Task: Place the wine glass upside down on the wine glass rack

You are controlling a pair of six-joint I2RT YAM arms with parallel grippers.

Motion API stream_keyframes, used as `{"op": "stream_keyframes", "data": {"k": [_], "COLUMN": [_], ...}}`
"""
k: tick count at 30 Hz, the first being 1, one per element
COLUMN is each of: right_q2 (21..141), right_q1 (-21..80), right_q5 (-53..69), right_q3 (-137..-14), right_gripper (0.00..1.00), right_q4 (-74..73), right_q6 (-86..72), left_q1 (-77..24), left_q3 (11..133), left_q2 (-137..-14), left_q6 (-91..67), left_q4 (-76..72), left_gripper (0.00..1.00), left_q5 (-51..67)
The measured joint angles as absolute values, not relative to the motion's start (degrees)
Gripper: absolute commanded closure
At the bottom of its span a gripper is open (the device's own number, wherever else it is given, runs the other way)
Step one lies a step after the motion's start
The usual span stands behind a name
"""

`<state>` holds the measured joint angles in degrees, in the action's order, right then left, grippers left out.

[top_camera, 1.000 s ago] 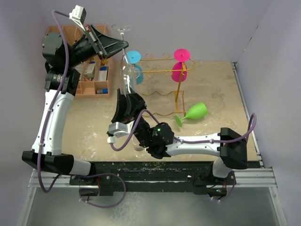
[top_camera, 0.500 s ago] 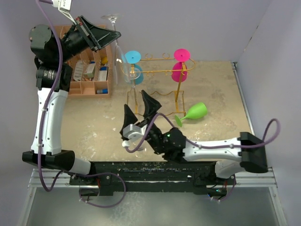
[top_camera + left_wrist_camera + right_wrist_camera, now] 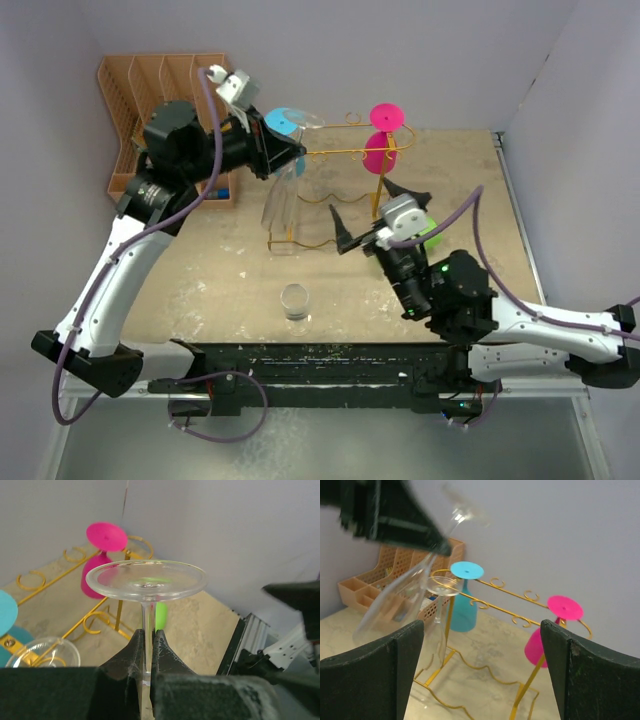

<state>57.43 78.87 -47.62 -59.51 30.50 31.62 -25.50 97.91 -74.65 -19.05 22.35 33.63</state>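
Note:
The near hook beside the hanging clear glass (image 3: 93,623) is empty. I need to swing my left gripper over that hook next, straightening the tilted glass, then lower the glass's foot and let go.
The clear wine glass (image 3: 146,579) is held by its stem in my left gripper (image 3: 147,632), which is shut on it. It hangs tilted, foot up and bowl (image 3: 278,205) down, at the left end of the golden wire wine glass rack (image 3: 340,152), above the rail. The right wrist view shows the same glass (image 3: 390,610) slanting down left of the rack (image 3: 505,607). My right gripper (image 3: 377,212) is open and empty, just right of the rack's base, with its fingers (image 3: 395,670) framing the rack.
A blue glass (image 3: 284,122), a pink glass (image 3: 380,150) and another clear glass (image 3: 439,586) hang on the rack. A green glass (image 3: 432,236) lies behind my right gripper. A small clear glass (image 3: 295,300) stands near the front edge. A peach organizer (image 3: 150,90) stands back left.
My right gripper opened wide off the glass bowl and drew back to the right of the rack. My left arm swung the glass rightward and down to the rack's left end.

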Motion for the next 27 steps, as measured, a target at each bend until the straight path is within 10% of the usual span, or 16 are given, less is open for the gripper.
{"op": "stream_keyframes", "data": {"k": [27], "right_q2": [52.27], "right_q1": [75.68], "right_q5": [-59.07], "right_q3": [-66.22], "right_gripper": [0.00], "right_q4": [15.57], "right_q6": [11.11], "left_q1": [-37.04], "left_q3": [72.27], "left_q2": [-71.05], "left_q6": [-20.38], "left_q4": [4.21], "left_gripper": [1.00], "left_q5": [8.36]}}
